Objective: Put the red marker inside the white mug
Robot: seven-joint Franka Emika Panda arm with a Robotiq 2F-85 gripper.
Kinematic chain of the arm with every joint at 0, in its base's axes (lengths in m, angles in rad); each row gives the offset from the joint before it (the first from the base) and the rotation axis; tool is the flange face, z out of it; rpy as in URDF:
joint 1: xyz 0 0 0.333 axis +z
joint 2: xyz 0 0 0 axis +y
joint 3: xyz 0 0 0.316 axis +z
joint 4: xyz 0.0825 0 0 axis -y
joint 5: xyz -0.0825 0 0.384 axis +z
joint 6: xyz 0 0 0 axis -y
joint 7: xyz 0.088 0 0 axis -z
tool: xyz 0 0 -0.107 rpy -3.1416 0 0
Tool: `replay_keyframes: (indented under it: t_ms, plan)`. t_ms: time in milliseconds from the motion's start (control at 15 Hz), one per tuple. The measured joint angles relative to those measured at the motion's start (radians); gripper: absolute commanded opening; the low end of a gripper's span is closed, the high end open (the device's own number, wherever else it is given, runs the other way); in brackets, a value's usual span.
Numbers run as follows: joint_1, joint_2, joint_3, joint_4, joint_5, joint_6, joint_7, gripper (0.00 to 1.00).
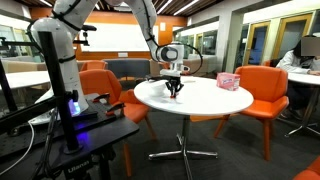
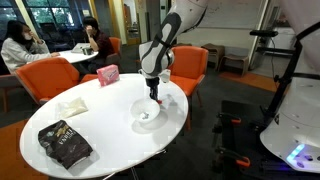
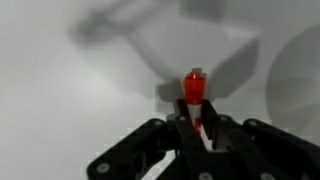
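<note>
The red marker [image 3: 194,86] hangs low beside the bowl's rim, so it next goes up, across the open top of the white bowl [image 3: 300,85] and down for release.
My gripper [image 3: 196,122] is shut on the red marker [image 3: 194,86], which points away from the wrist camera over the white tabletop. In both exterior views the gripper [image 1: 175,87] [image 2: 153,93] hangs low over the round white table [image 1: 200,103] [image 2: 100,130]. The white bowl [image 2: 147,115] stands on the table just in front of and below the gripper, close to the table's edge. A pale curved shape at the right edge of the wrist view may be the bowl; I cannot tell. The marker's red tip shows at the gripper fingers in both exterior views.
A pink-and-white patterned box [image 1: 228,81] [image 2: 108,74] stands at the far side of the table. A black snack bag [image 2: 65,143] and a white napkin [image 2: 70,105] lie on the table. Orange chairs [image 1: 262,92] ring it. People sit at a table behind [image 2: 90,38].
</note>
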Motion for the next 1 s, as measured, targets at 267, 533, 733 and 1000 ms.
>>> replay_keyframes:
  t_ms: [267, 533, 733, 1000]
  plan:
    - [0.004, 0.0, 0.004, 0.001, -0.003, 0.0, 0.0, 0.05]
    - [0.011, -0.015, -0.005, 0.001, -0.042, -0.005, 0.025, 0.05]
    - [0.033, -0.075, -0.022, 0.001, -0.107, -0.123, 0.048, 0.05]
    - [0.083, -0.182, -0.025, 0.002, -0.195, -0.418, 0.062, 0.05]
